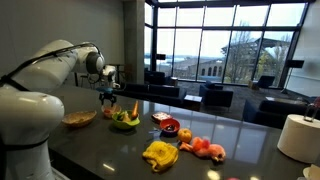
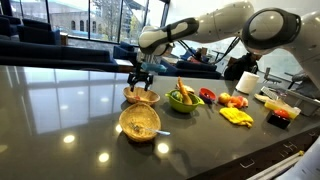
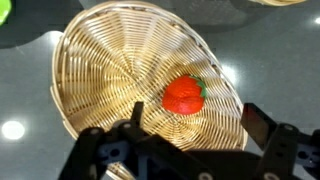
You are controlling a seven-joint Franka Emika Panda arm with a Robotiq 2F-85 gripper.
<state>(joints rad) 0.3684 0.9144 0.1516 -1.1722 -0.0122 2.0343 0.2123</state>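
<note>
My open gripper is above the red fruit (image 3: 184, 96). It will next move down into the wicker basket until its fingers are on both sides of the fruit.
In the wrist view a round wicker basket (image 3: 110, 70) fills the frame, and a red tomato-like fruit with a green leaf (image 3: 184, 95) lies in it, right of centre. My gripper (image 3: 196, 118) hangs open just above the basket, its two dark fingers either side of the fruit's near edge, touching nothing. In both exterior views the gripper (image 1: 108, 96) (image 2: 141, 82) hovers over this basket (image 2: 141, 97) on the dark counter. A second wicker basket (image 2: 139, 123) (image 1: 78, 118) stands beside it.
A green bowl (image 2: 184, 99) (image 1: 124, 119) with food stands next to the baskets. Further along the counter lie a red bowl (image 1: 170, 126), a yellow item (image 1: 160, 153) (image 2: 236, 115), orange-pink items (image 1: 205, 148) and a white roll (image 1: 297, 137) (image 2: 247, 82).
</note>
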